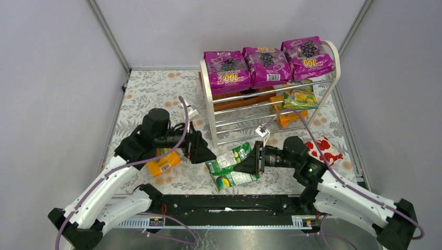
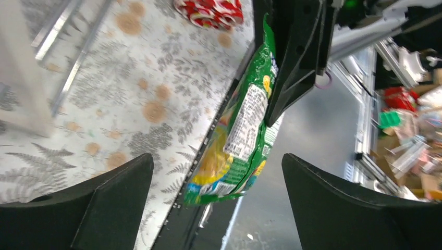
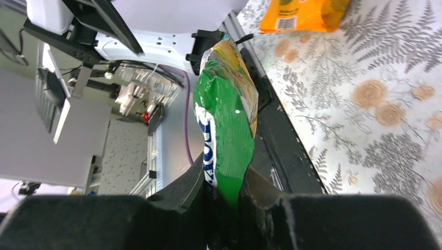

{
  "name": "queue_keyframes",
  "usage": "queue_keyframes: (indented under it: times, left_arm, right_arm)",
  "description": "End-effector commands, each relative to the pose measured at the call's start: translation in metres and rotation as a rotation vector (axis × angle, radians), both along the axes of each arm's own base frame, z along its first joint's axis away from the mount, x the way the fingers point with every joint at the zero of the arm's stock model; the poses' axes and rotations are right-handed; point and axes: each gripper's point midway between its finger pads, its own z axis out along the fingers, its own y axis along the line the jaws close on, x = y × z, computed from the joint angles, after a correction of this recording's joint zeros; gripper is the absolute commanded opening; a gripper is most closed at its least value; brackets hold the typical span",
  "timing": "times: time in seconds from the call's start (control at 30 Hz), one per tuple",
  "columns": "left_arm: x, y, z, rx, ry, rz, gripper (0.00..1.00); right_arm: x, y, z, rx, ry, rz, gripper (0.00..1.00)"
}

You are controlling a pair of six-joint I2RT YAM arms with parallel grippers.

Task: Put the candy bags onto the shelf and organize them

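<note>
The part of the shelf's rods beside the green-yellow bag below the magenta row is empty, so my right gripper should next turn outward, carry its green-white bag there and release it.
The white shelf (image 1: 207,99) stands at the back with three magenta candy bags (image 1: 267,65) in a row on its top tier. A green-yellow bag (image 1: 301,97) and an orange bag (image 1: 288,117) lie lower at its right end. Another orange bag (image 1: 163,162) lies on the table under my left arm. My right gripper (image 1: 246,164) is shut on the edge of a green-white bag (image 3: 226,130), holding it off the table. My left gripper (image 2: 216,159) stands open facing that bag (image 2: 240,130), its fingers apart on either side and not touching it.
A red-and-white heart-patterned package (image 1: 324,150) lies on the table behind my right arm. A brown tray (image 1: 241,99) sits behind the shelf's lower rods. Grey walls close in the left, right and back. The black base rail (image 1: 229,200) runs along the near edge.
</note>
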Motion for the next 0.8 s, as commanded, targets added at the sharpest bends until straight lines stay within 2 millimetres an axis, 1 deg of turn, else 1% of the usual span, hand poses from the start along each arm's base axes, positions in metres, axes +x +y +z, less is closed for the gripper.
queue_keyframes:
  times: [0.0,0.07,0.1,0.2,0.27,0.33,0.37,0.43,0.5,0.57,0.67,0.77]
  left_arm:
    - [0.031,0.014,0.04,-0.019,-0.202,0.193,0.99]
    - [0.048,0.027,0.046,-0.002,-0.257,0.32,0.99]
    - [0.055,0.034,0.051,0.001,-0.286,0.379,0.99]
    - [0.063,0.045,0.075,-0.042,-0.368,0.465,0.99]
    - [0.065,0.053,0.095,-0.094,-0.425,0.522,0.99]
    - [0.074,0.064,0.107,-0.12,-0.47,0.609,0.99]
    - [0.078,0.069,0.111,-0.128,-0.487,0.645,0.99]
    - [0.086,0.077,0.116,-0.133,-0.508,0.711,0.99]
    - [0.092,0.078,0.116,-0.131,-0.514,0.733,0.99]
    - [0.1,0.08,0.112,-0.125,-0.504,0.774,0.99]
    - [0.108,0.08,0.103,-0.119,-0.502,0.803,0.99]
    - [0.116,0.085,0.093,-0.092,-0.506,0.847,0.99]
  right_arm:
    - [0.011,-0.022,0.007,-0.06,-0.047,-0.153,0.0]
    - [0.017,-0.038,0.005,-0.125,-0.05,-0.238,0.0]
    - [0.025,-0.048,0.006,-0.158,-0.063,-0.312,0.0]
    - [0.045,-0.085,0.008,-0.265,-0.091,-0.518,0.0]
    - [0.061,-0.113,0.016,-0.309,-0.11,-0.689,0.0]
    - [0.073,-0.139,0.029,-0.299,-0.093,-0.853,0.01]
    - [0.076,-0.15,0.037,-0.272,-0.086,-0.918,0.01]
    - [0.08,-0.162,0.055,-0.177,-0.084,-1.001,0.02]
    - [0.085,-0.172,0.072,-0.053,-0.061,-1.084,0.03]
    - [0.092,-0.181,0.092,0.103,-0.035,-1.163,0.03]
    - [0.105,-0.187,0.108,0.268,0.002,-1.257,0.02]
    - [0.121,-0.19,0.12,0.367,0.029,-1.337,0.01]
